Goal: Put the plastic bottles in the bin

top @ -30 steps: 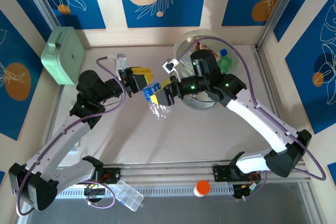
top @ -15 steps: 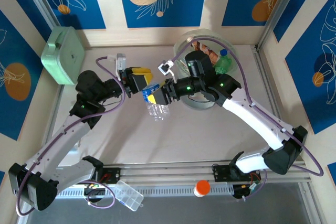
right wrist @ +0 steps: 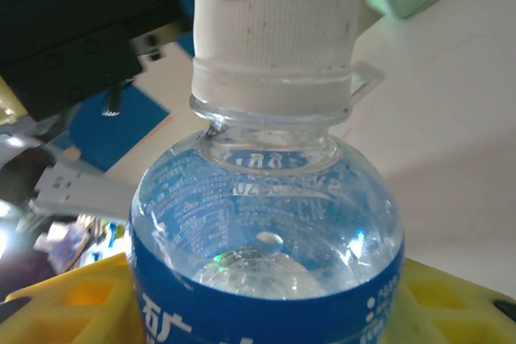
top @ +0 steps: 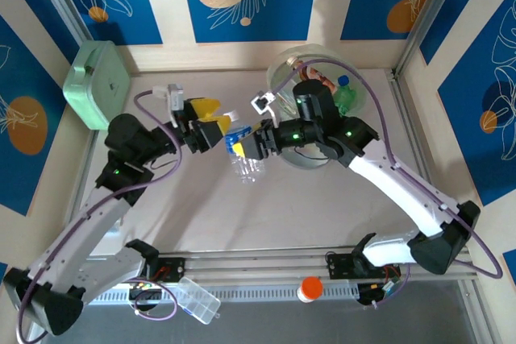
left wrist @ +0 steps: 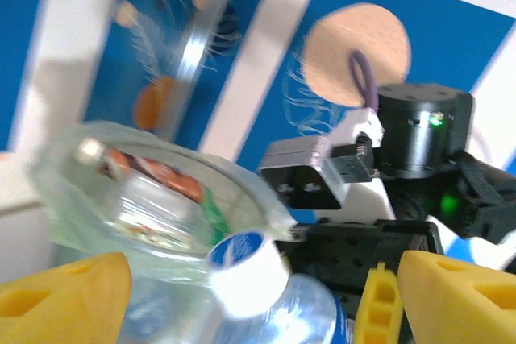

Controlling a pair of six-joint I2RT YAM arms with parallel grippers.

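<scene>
My right gripper should next swing outward, away from my left gripper, over the bin's opening (top: 326, 78) and release the bottle, because other bottles lie in the bin (top: 284, 70).
A clear plastic bottle (top: 243, 157) with a white cap and blue label hangs above the table's middle. My right gripper (top: 244, 144) is shut on its labelled body; its yellow fingers (right wrist: 68, 304) flank the bottle (right wrist: 266, 223) on both sides. My left gripper (top: 213, 116) stands open just left of the cap, not touching it; the cap (left wrist: 246, 271) sits between its spread yellow fingers (left wrist: 64, 296). The translucent round bin (top: 284, 70) stands behind the right arm at the back, holding a green bottle (top: 345, 94) and a red-labelled one (top: 323, 82).
A mint green square box (top: 98, 84) stands at the back left. An orange-capped jar (top: 310, 288) and a clear plastic case (top: 197, 300) lie on the rail at the near edge. Both arms meet over the table's centre.
My left gripper has opened and drawn back to the left, off the bottle. My right gripper has shut on the bottle and now carries it alone.
</scene>
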